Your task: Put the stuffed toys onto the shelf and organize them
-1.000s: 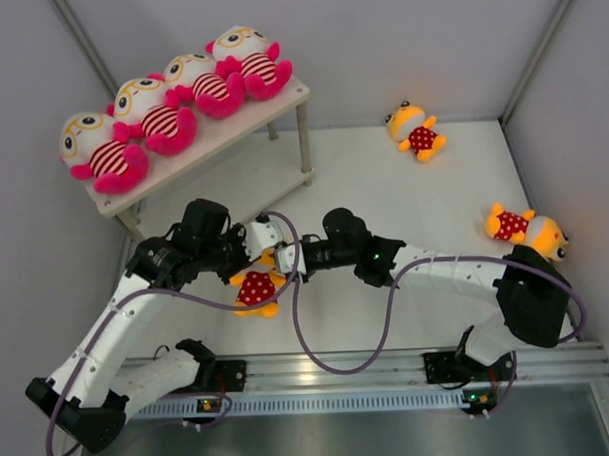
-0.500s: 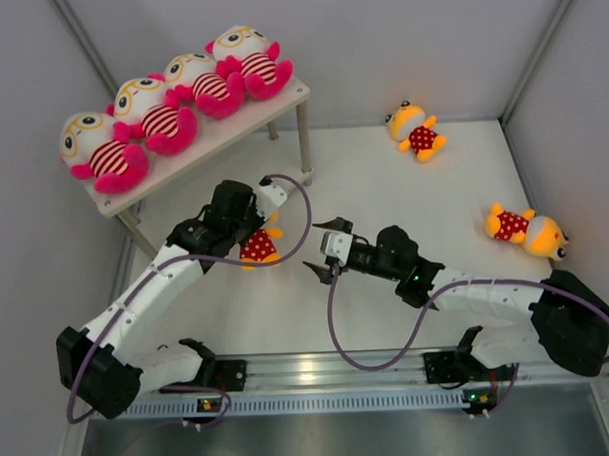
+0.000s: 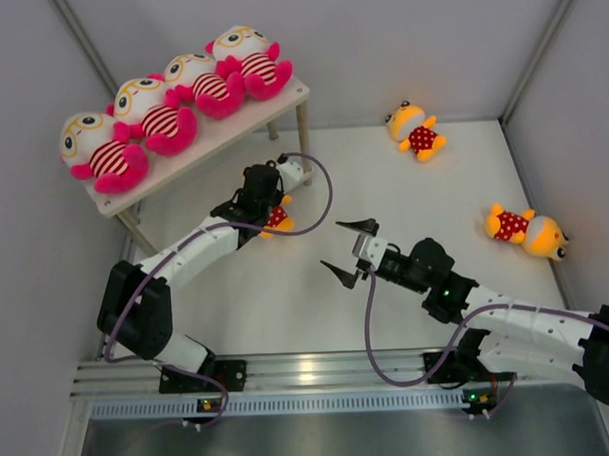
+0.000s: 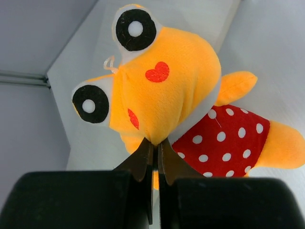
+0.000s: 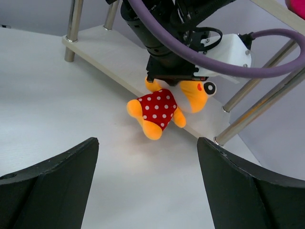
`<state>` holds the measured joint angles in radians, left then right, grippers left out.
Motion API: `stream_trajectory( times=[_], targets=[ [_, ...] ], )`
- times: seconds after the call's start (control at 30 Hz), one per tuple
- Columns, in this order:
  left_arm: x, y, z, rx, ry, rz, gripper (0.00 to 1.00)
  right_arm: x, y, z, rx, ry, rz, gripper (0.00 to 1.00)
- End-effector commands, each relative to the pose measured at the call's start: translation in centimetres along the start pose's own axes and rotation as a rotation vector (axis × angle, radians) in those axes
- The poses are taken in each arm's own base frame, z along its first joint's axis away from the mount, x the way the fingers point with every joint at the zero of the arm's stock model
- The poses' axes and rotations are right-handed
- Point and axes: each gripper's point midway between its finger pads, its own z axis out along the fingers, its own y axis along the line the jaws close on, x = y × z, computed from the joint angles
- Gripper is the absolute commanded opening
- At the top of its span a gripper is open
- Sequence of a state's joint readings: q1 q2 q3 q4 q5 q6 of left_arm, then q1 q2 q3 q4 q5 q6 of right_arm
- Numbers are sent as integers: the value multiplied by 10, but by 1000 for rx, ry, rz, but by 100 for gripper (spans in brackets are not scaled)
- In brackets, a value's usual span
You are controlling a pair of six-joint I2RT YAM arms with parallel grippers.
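My left gripper moves outward next, beneath the top board and over the lower one, since the orange toy's body hangs past the lower board's edge.
Several large white-headed stuffed toys (image 3: 155, 115) in striped shirts lie in a row on the top board of the shelf (image 3: 292, 89). My left gripper (image 4: 153, 143) is shut on the head of a small orange toy (image 4: 167, 90) in a red dotted shirt. It holds that toy (image 3: 277, 218) in the air beside the shelf's front leg. In the right wrist view the toy (image 5: 159, 112) hangs just over the edge of the lower board (image 5: 109, 57). My right gripper (image 3: 347, 250) stands wide open and empty, a short way right of it. Its fingers (image 5: 52, 186) frame bare floor.
Two more small orange toys lie on the floor, one at the back (image 3: 414, 130) and one by the right wall (image 3: 525, 228). Silver shelf legs (image 5: 252, 107) stand close to the held toy. Grey walls close in both sides.
My right gripper opened, let go of the small toy and drew back to the right. My left arm carried the toy away from the bases, up to the shelf.
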<state>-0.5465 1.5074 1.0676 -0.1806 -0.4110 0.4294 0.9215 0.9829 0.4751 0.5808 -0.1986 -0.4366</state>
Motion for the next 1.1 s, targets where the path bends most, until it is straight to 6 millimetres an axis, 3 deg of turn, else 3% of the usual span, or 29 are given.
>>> stream_trajectory(
  times=[0.0, 0.53, 0.73, 1.07],
  targets=[
    [-56, 40, -2, -134, -160, -62, 0, -4, -5, -10, 36, -8, 23, 85],
    [-42, 66, 74, -253, -79, -40, 0, 5, -1, -12, 37, 12, 31, 84],
    [-34, 67, 93, -286, -40, -63, 0, 8, -3, -17, 50, 24, 30, 85],
    [-29, 90, 105, -474, 34, -177, 0, 9, -3, -19, 54, 40, 36, 85]
  ],
)
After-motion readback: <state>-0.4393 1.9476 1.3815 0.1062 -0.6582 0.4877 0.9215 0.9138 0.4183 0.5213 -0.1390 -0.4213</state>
